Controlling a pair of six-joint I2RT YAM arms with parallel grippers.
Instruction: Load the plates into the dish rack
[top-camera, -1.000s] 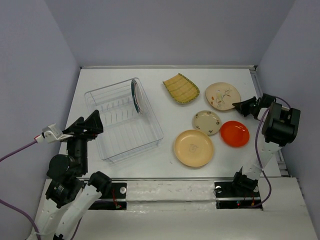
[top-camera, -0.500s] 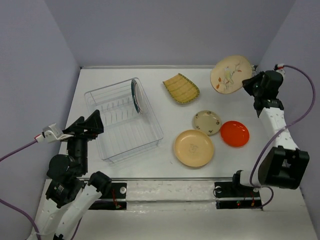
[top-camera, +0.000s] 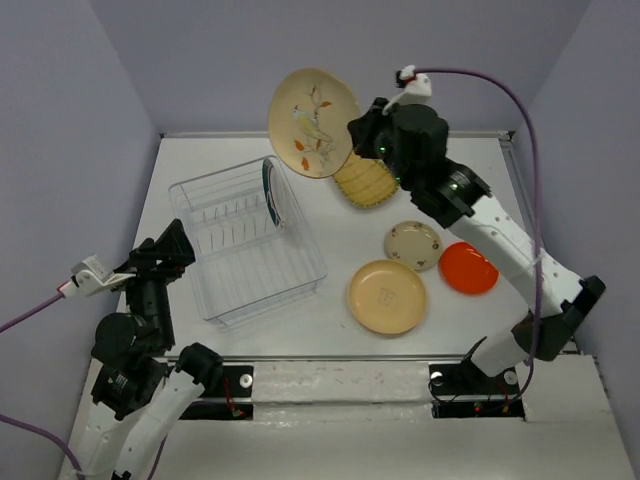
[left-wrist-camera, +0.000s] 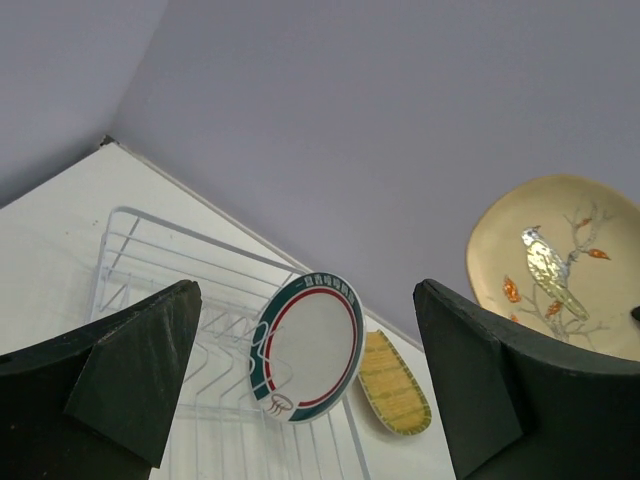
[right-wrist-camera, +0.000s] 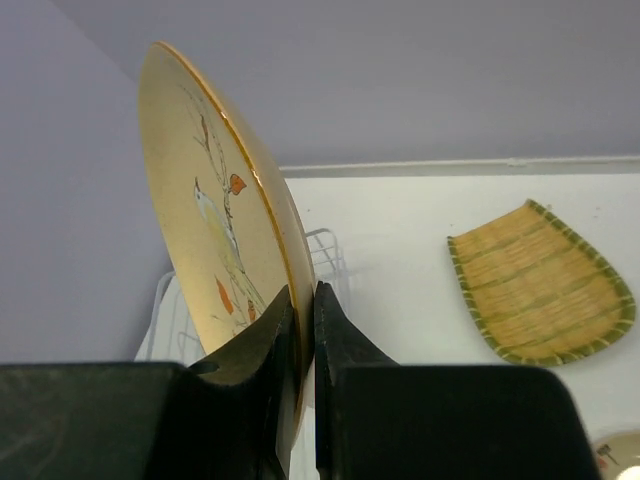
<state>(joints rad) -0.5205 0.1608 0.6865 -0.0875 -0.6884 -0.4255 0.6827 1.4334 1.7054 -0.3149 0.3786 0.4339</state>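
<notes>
The robot's right gripper needs to swing over, lower and release the tan plate, because the empty slot (top-camera: 256, 207) beside the white plate is below the gripper, left in the top view.
High over the table's back, my right gripper (top-camera: 352, 141) is shut on the rim of a tan plate with a bird painted on it (top-camera: 312, 122), held on edge to the right of and above the dish rack (top-camera: 255, 272). The right wrist view shows the rim of this plate (right-wrist-camera: 215, 215) pinched between the gripper's (right-wrist-camera: 303, 300) fingers. A white plate with a green-red rim (top-camera: 272, 192) stands upright in the rack. My left gripper (top-camera: 170, 246) is open and holds nothing, left of the rack. Its wrist view shows the rack (left-wrist-camera: 150, 250) and the white plate (left-wrist-camera: 308, 345).
On the table right of the rack lie a yellow ribbed plate (top-camera: 368, 182) partly behind my right arm, a small tan plate (top-camera: 414, 245), a larger tan plate (top-camera: 387, 296) and an orange-red plate (top-camera: 469, 267). Walls enclose the table on three sides.
My right arm lifted the bird plate off the table at the far right and swung it up and left, close to the rack. The left arm shifted slightly.
</notes>
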